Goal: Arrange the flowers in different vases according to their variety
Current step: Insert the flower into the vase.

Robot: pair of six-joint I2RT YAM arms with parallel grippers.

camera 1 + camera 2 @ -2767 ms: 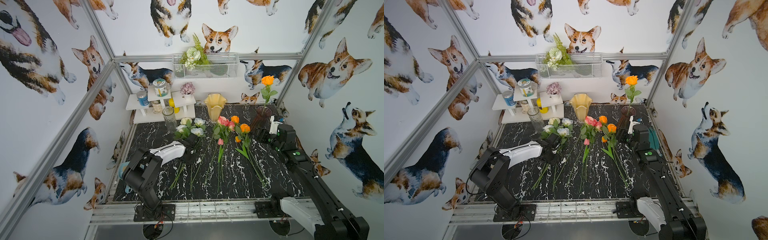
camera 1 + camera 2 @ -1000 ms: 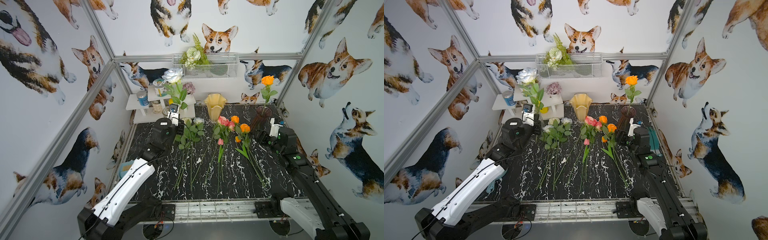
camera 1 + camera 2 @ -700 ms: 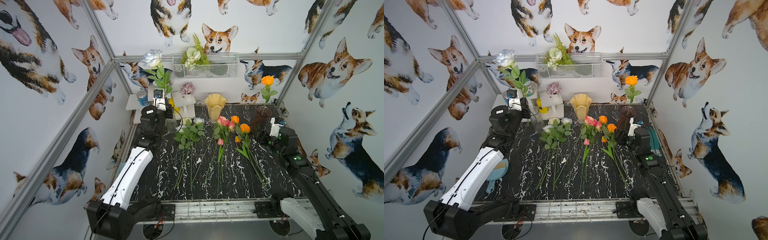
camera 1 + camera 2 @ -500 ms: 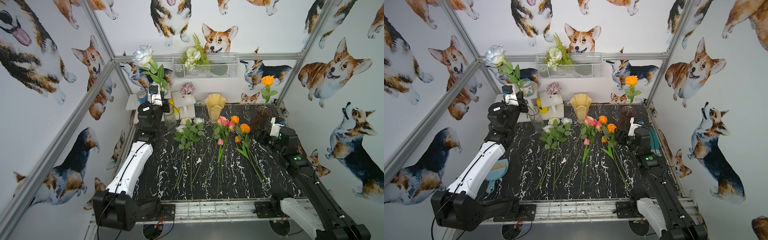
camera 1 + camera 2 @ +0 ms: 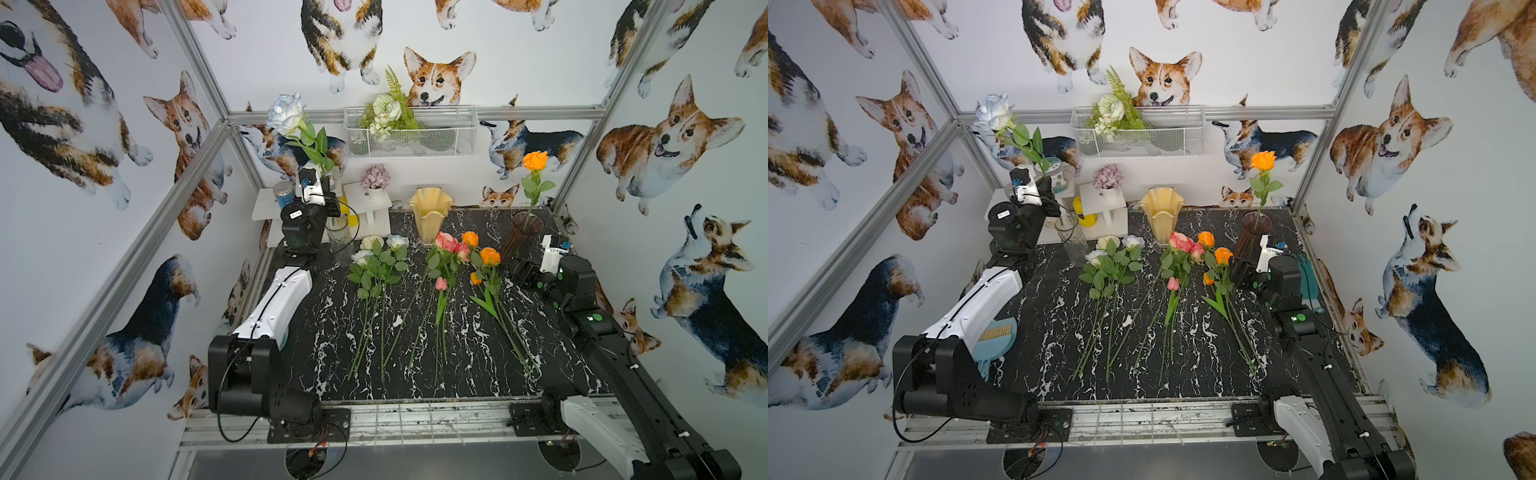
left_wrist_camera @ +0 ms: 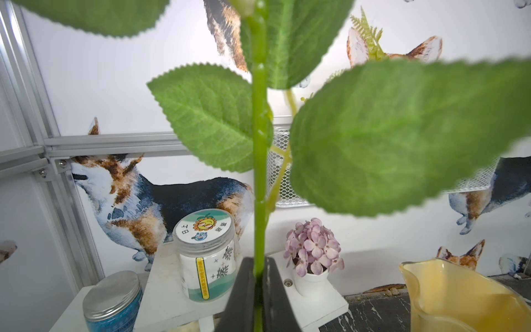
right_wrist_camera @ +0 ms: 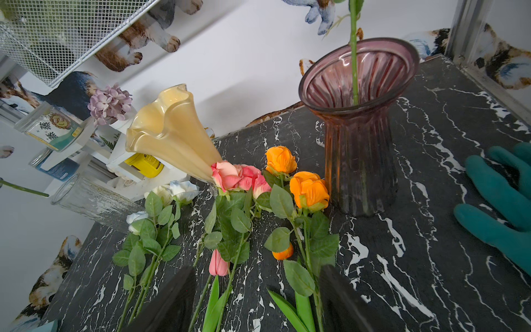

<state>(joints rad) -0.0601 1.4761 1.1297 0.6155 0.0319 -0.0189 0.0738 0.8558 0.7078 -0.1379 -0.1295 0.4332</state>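
Observation:
My left gripper will next lower the white rose's stem, still outside, into the clear vase's opening [image 5: 1068, 221] below my gripper, and let it go.
My left gripper [image 5: 321, 185] [image 6: 258, 276] is shut on the green stem [image 6: 259, 172] of a white rose [image 5: 284, 113], held upright above the clear glass vase [image 5: 340, 237]. The stem's lower end [image 7: 26, 188] hangs close by that vase's rim. The cream-yellow vase [image 5: 430, 214] stands empty. An orange rose [image 5: 535, 161] stands in the purple vase [image 5: 524, 232]. White roses [image 5: 376, 249], pink roses [image 5: 449, 245], orange roses [image 5: 482, 249] and two tulip buds [image 7: 218, 263] lie on the table. My right gripper [image 5: 524, 269] [image 7: 255, 290] is open and holds nothing, low over the pink and orange stems.
A white shelf [image 5: 266, 205] at the back left carries jars, a blue can [image 6: 113, 301] and a potted purple hydrangea [image 5: 375, 178]. A wire basket [image 5: 415, 137] with a fern bouquet hangs on the back wall. A teal glove [image 7: 500, 198] lies at the right edge, and a blue dustpan [image 5: 996, 336] at the left.
My left arm has lifted one white rose off the table and swung it to the back left, up over the clear vase. The right arm has barely moved.

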